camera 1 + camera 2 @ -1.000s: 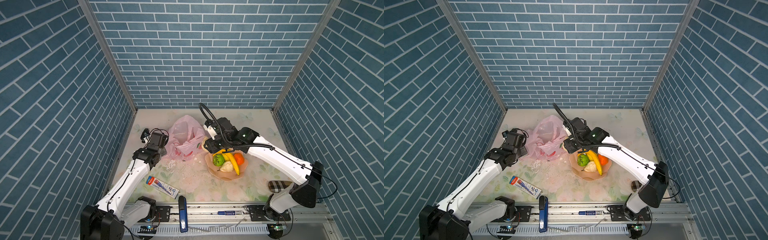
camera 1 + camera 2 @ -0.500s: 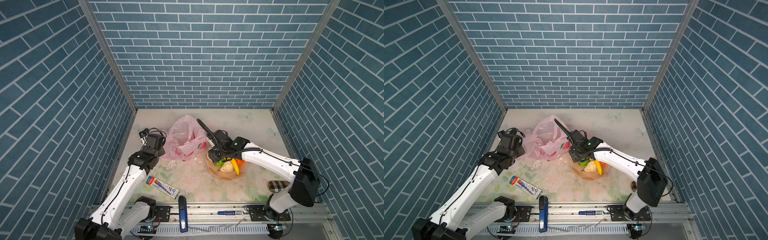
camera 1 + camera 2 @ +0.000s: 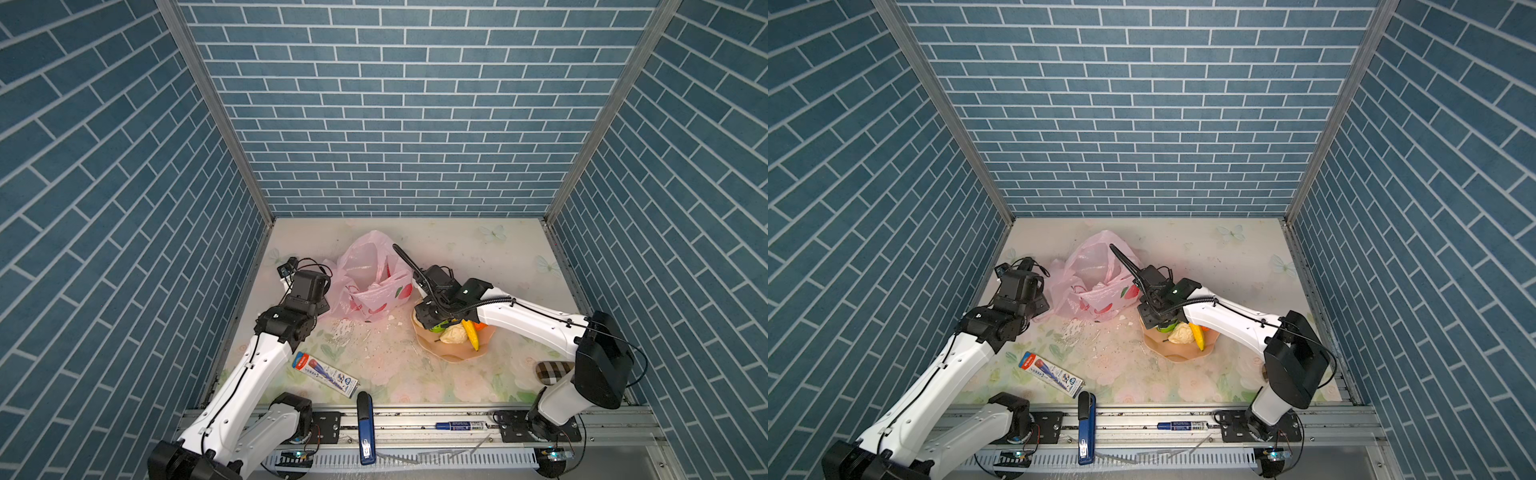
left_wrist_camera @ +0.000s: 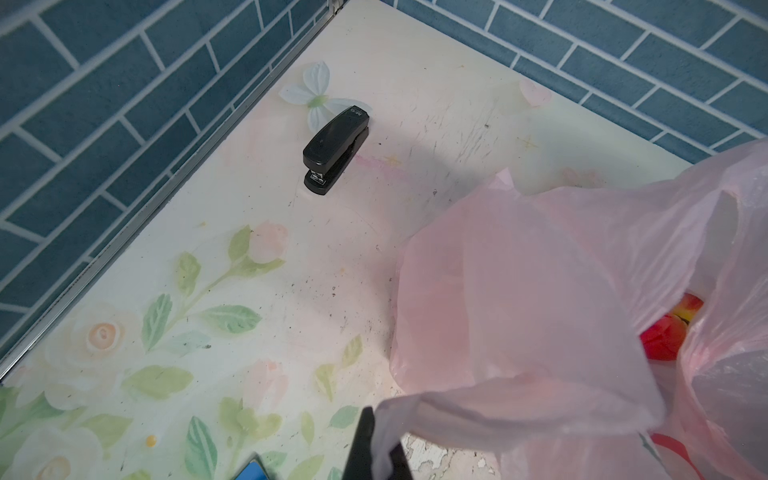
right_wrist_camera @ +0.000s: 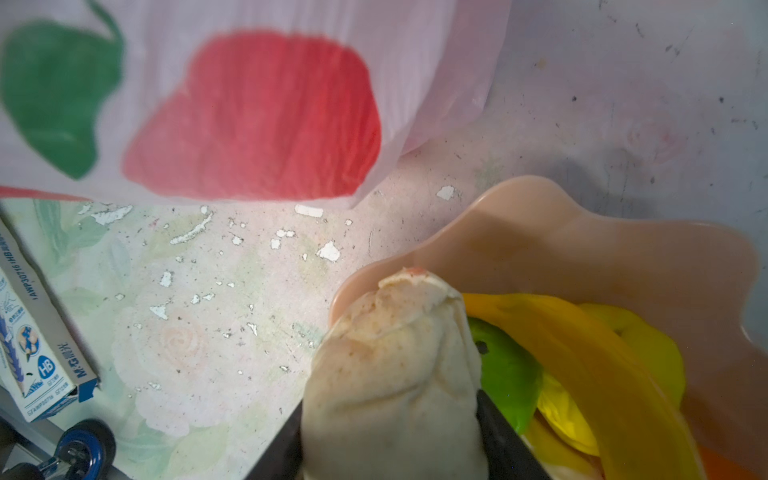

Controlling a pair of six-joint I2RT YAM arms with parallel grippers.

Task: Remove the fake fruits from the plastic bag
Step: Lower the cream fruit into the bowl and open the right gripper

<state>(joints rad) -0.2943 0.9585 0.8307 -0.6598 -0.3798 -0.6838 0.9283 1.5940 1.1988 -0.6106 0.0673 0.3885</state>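
My right gripper holds the pale cream fruit and next needs to move down into the bowl at the edge nearest the bag, beside the green ball [image 5: 507,370], and let go of it there, because other fruits fill the middle.
The pink plastic bag [image 3: 370,282] [image 3: 1096,286] lies crumpled left of the peach bowl [image 3: 453,358]. My left gripper [image 4: 380,453] [image 3: 322,306] is shut on a handle of the bag [image 4: 540,291]. A red fruit [image 4: 665,336] shows inside the bag's mouth. My right gripper [image 5: 395,415] [image 3: 432,322] is shut on a cream pale fruit [image 5: 395,365], low over the bowl's [image 5: 582,249] left rim. In the bowl lie a banana [image 3: 471,336] [image 5: 602,353], a green ball [image 5: 507,370], a yellow round fruit [image 5: 648,345], an orange [image 3: 482,326] and another cream fruit [image 3: 453,334].
A black stapler [image 4: 336,149] lies near the left wall. A pencil box [image 3: 326,374] sits in front of the bag. A blue stapler [image 3: 365,428] and a pen [image 3: 457,425] rest on the front rail. A checkered item [image 3: 552,370] lies by the right arm's base.
My right gripper has come down from above the bag's edge to the bowl with the cream fruit. My left gripper has shifted slightly, still holding the handle.
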